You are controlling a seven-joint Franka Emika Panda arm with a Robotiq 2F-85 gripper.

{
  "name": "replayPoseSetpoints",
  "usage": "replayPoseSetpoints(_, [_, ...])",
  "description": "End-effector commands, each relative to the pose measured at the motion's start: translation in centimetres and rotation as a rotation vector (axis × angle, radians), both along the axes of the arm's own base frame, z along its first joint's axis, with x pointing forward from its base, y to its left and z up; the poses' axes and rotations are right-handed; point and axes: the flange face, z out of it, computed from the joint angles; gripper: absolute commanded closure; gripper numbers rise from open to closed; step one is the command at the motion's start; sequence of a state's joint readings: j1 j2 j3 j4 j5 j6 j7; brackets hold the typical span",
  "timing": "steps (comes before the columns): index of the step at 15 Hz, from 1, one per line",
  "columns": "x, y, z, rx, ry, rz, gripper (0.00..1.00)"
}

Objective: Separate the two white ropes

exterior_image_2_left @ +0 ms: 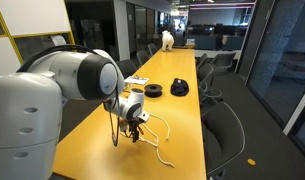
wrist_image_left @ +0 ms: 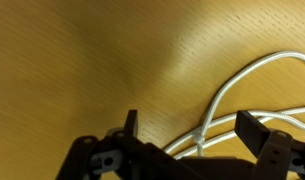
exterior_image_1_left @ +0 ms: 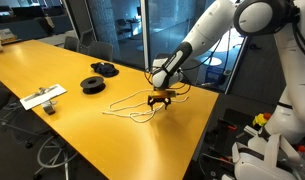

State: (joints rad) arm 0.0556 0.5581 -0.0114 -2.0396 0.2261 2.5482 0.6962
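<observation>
The curved rope's end (wrist_image_left: 200,138) lies across the other rope between my open fingers, so next my gripper eases over that end and the fingers close around it.
The two white ropes (exterior_image_1_left: 130,106) lie in loose loops on the yellow wooden table (exterior_image_1_left: 52,60), and show in both exterior views, also near the table's near end (exterior_image_2_left: 158,136). In the wrist view the ropes (wrist_image_left: 232,95) cross and bunch together between the fingers. My gripper (exterior_image_1_left: 159,100) hangs just above the right end of the tangle, also seen in an exterior view (exterior_image_2_left: 135,131). In the wrist view the gripper (wrist_image_left: 187,125) is open, its two dark fingers spread on either side of the crossing cords, not closed on them.
One black round spool sits further along the table. A flat white-grey board with a metal clip (exterior_image_1_left: 42,98) lies near the table's edge. Office chairs (exterior_image_2_left: 227,125) stand along the side. The base of my own arm stands at the right (exterior_image_1_left: 277,130).
</observation>
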Motion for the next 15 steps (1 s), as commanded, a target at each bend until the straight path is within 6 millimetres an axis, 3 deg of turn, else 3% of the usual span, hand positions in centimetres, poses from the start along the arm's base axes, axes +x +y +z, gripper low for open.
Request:
replayPoseSetpoints(1, [1.9, -0.4, -0.7, 0.001, 0.006, 0.005, 0.0])
replayPoseSetpoints(11, [3.1, -1.4, -2.0, -0.007, 0.011, -0.009, 0.0])
replayPoseSetpoints(13, [3.1, -1.4, -2.0, -0.011, 0.013, -0.004, 0.28])
replayPoseSetpoints(15, [3.2, -1.5, -2.0, -0.008, 0.016, -0.004, 0.44])
